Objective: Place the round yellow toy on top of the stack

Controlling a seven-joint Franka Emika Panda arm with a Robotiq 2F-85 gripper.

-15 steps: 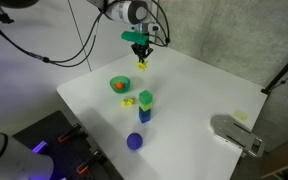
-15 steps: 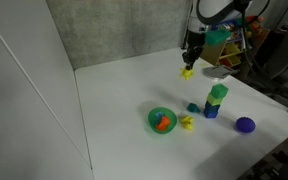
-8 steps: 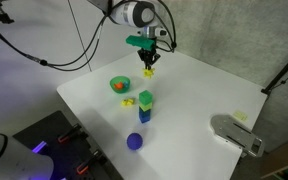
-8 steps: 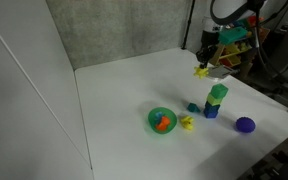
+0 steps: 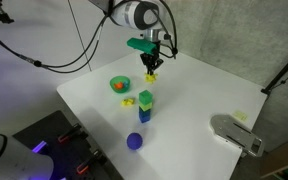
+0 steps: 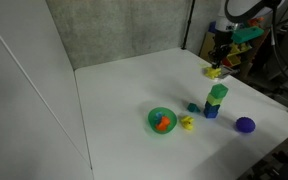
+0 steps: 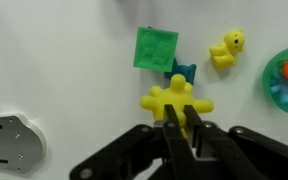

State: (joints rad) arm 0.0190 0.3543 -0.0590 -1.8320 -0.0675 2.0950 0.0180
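My gripper moves across toward the stack next, over the green block's top (image 7: 157, 46), to release the toy (image 7: 176, 101), since it still hangs short of that block's top.
My gripper (image 5: 152, 68) is shut on the round yellow toy (image 7: 176, 101), a knobbly yellow piece, and holds it in the air above the white table. It also shows in both exterior views (image 5: 152, 76) (image 6: 214, 71). The stack (image 5: 145, 104) is a green block on a yellow-green block on a blue block; it stands below and in front of the toy. In an exterior view the stack (image 6: 215, 100) is just under the toy. In the wrist view the green block top (image 7: 155, 48) lies beyond the toy.
A green bowl (image 5: 119, 85) with an orange piece stands beside the stack. A small yellow duck (image 7: 226, 48) and a small teal piece (image 7: 183, 72) lie near the stack. A purple ball (image 5: 134, 141) lies near the table's front edge. A grey device (image 5: 236, 133) sits at the corner.
My gripper has carried the yellow toy from the far side of the table towards the stack, and it now hangs almost over it. The stack and other objects have not moved.
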